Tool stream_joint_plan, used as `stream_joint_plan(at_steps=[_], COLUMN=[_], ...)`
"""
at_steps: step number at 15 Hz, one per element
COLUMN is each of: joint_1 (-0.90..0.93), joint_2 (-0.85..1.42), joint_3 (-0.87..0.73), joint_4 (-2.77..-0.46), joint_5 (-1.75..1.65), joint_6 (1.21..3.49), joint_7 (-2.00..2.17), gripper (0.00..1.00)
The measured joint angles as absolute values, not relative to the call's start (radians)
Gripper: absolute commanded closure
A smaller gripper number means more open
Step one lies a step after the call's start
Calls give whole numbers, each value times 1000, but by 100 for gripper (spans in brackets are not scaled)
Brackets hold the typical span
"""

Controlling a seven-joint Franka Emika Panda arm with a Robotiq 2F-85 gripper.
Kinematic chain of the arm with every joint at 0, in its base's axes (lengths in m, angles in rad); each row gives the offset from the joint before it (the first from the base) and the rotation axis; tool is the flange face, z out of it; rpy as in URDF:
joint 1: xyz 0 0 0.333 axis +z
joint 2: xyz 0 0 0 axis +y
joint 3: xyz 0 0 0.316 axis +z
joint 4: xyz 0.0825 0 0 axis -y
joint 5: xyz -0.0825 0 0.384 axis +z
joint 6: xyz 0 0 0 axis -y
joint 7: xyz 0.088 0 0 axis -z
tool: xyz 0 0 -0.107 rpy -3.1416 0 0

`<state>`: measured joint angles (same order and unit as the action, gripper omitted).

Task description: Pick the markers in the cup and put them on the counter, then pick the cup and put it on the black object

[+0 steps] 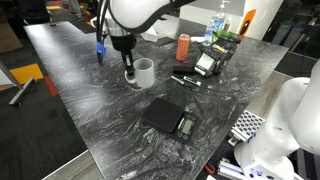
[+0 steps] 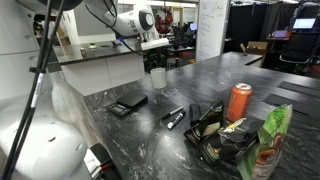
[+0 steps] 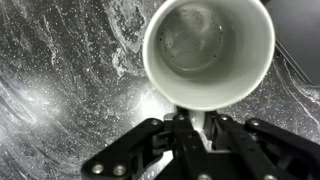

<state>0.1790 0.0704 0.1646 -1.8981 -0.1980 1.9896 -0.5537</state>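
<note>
The cup (image 1: 145,72) in my gripper goes back and down onto the flat black object (image 1: 162,113) next, since that object's top is bare. My gripper then releases the cup's handle.
The white cup (image 1: 145,72) is held in the air above the dark marbled counter (image 1: 95,110), also seen in an exterior view (image 2: 157,78). In the wrist view the cup (image 3: 208,50) is empty and its handle sits between my fingers. My gripper (image 1: 130,70) (image 3: 188,120) is shut on the handle, at the cup's side. Dark markers (image 1: 186,80) lie on the counter beside the cup, also in an exterior view (image 2: 173,117). The flat black object (image 1: 167,117) lies nearer the counter's front edge, apart from the cup; it shows in both exterior views (image 2: 128,104).
An orange-red can (image 1: 183,47) (image 2: 238,101) stands behind the markers. Black and green packets (image 1: 214,57) (image 2: 225,135) and a blue-capped bottle (image 1: 220,22) are at the far side. The counter's edges drop off near the black object.
</note>
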Motion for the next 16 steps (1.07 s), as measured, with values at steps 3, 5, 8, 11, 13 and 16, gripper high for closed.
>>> stream_joint_plan(at_steps=[3, 5, 8, 11, 13, 16], joint_1=[179, 180, 181, 185, 185, 188], joint_2=[72, 72, 71, 64, 49, 5], joint_3=[165, 168, 178, 183, 185, 187], joint_4=[-1898, -1899, -1902, -1916, -1936, -1989], joint_5=[-192, -165, -111, -79, -74, -76], joint_6=[1990, 1991, 1992, 1996, 2005, 2031], joint_7=[-555, -570, -592, -592, -577, -500], gripper=[96, 96, 96, 96, 96, 96])
